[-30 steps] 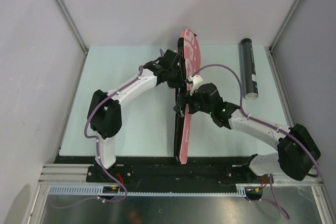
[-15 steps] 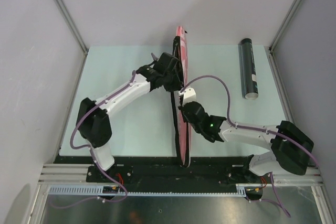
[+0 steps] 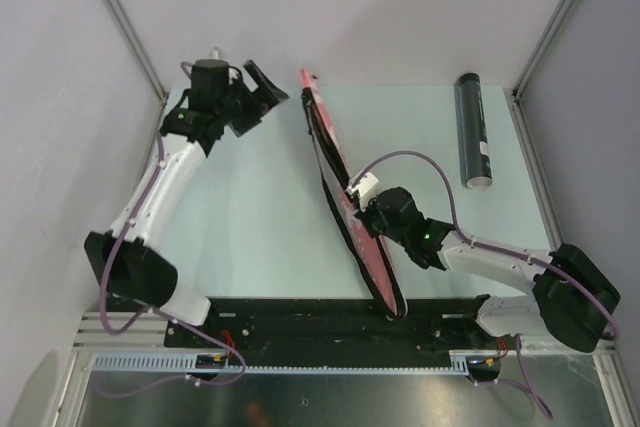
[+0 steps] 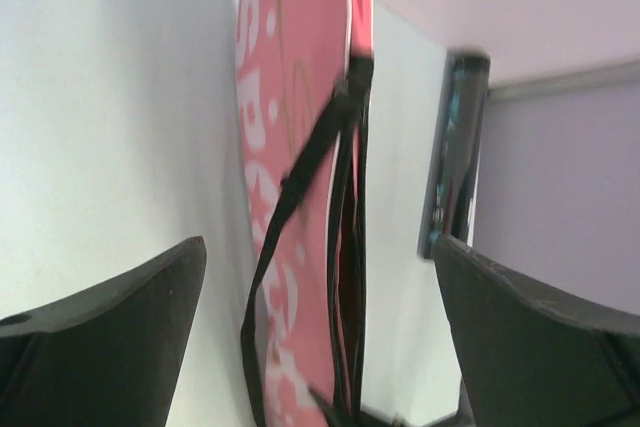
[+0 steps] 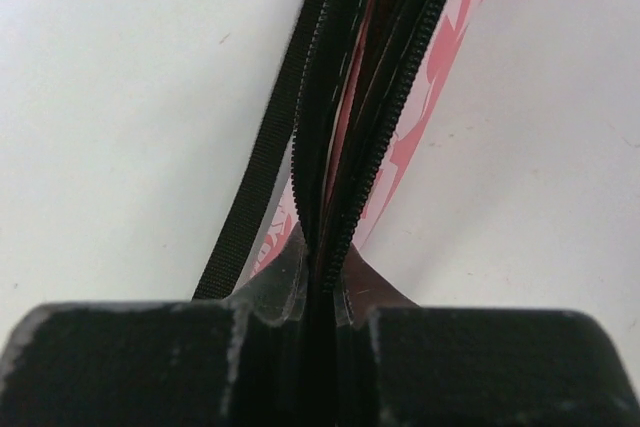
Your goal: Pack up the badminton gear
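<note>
The bag's narrow edge points up and its far end is standing below my left gripper, so next I should lower my left gripper with its open fingers on both sides of the bag's pink tip [image 3: 309,81].
The pink "SPORT" racket bag [image 3: 330,162] stands on its edge, running diagonally from the far middle of the table to the near edge. My right gripper [image 3: 360,215] is shut on its black zipper edge [image 5: 335,147] about midway along, and the pads [image 5: 282,282] pinch both zipper rows. The black strap [image 5: 258,182] hangs loose at the left. My left gripper [image 3: 257,97] is open at the far left, apart from the bag, and its wrist view looks along the bag [image 4: 290,147] with nothing between the fingers. The black tube [image 3: 473,132] lies at the far right.
The tube [image 4: 455,167] lies near the right wall rail [image 3: 530,147]. Grey walls close in the table [image 3: 240,217] on the left, the back and the right. Both arm bases sit on the black rail [image 3: 300,322] at the near edge.
My left gripper has let go of the bag, opened, and swung back to the far left. My right gripper has shut on the zipper edge, and the bag's top has tipped leftward.
</note>
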You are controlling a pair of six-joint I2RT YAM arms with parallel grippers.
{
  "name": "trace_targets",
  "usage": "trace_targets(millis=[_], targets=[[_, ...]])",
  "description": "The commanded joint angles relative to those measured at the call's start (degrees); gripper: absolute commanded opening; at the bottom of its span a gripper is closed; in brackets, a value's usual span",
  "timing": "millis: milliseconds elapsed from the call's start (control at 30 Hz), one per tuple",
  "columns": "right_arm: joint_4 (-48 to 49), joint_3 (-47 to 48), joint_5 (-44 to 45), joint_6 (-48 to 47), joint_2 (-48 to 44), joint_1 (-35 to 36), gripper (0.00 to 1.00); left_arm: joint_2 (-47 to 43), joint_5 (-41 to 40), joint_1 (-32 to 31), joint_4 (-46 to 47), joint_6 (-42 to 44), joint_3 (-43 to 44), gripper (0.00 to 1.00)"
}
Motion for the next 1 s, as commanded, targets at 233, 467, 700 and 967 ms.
trace_targets(millis=[233, 467, 700, 967], targets=[[2.17, -0.50, -15.93, -11.13, -3.36, 0.16, 0.00, 19.48, 11.23, 7.42, 0.43, -7.49, 9.68, 0.95], [2.51, -1.37, -20.33, -12.80, -3.88, -1.42, 0.00, 18.08, 5.41, 11.45, 0.17, -7.32, 5.90, 0.84], [2.87, -1.64, -21.29, -13.94, -3.97, -1.07, 0.00, 20.80, 8.31, 14.02, 0.17, -5.82, 8.63, 0.78], [5.06, -1.55, -16.29, -10.09, -4.50, -3.87, 0.25, 18.35, 7.35, 15.07, 0.25, -6.17, 5.30, 0.12]])
